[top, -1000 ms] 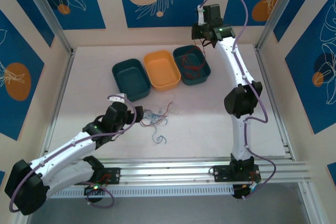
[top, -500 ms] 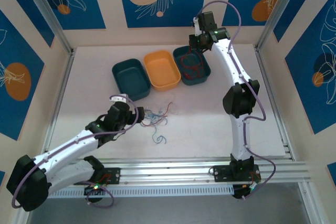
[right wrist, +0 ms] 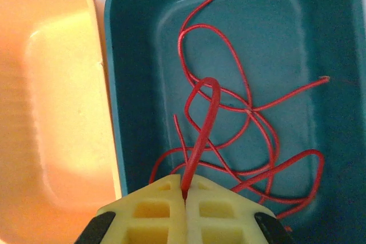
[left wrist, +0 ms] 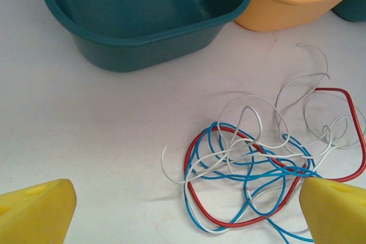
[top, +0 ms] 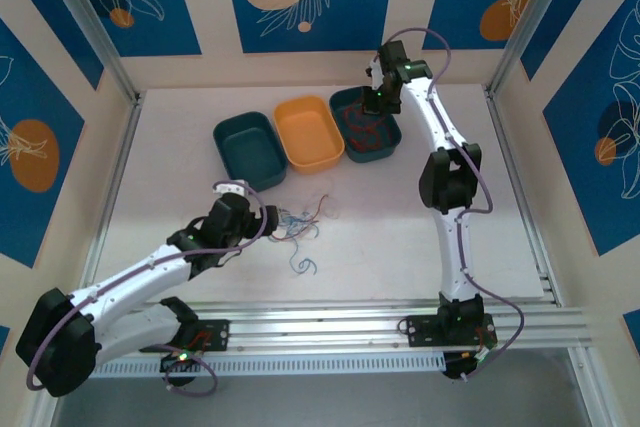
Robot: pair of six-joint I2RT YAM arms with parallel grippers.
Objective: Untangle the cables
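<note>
The red cable goes down with my right gripper into the teal bin below it next for release there, since more red cables already lie inside that bin.
The cables point(top: 297, 219) lie mid-table as a loose tangle of thin red, blue and white wires point(left wrist: 186, 160). My left gripper point(top: 263, 222) is just left of the tangle and open. In the left wrist view its yellow fingertips point(left wrist: 35, 214) stand wide apart around the tangle's near left part, with nothing gripped point(left wrist: 186, 221). My right gripper point(top: 376, 104) hangs over the right teal bin point(top: 392, 139). It is shut point(right wrist: 185, 195) on a red cable point(right wrist: 202, 139) that loops down among more red cables lying in that bin point(right wrist: 130, 112).
An orange bin point(top: 310, 133) and a second teal bin point(top: 250, 150) stand left of the right one, along the back of the table. A blue wire point(top: 305, 267) trails from the tangle toward the front. Metal frame rails border the table.
My right gripper has come down over the right teal bin, carrying its red cable. My left gripper has edged right, closer to the tangle.
</note>
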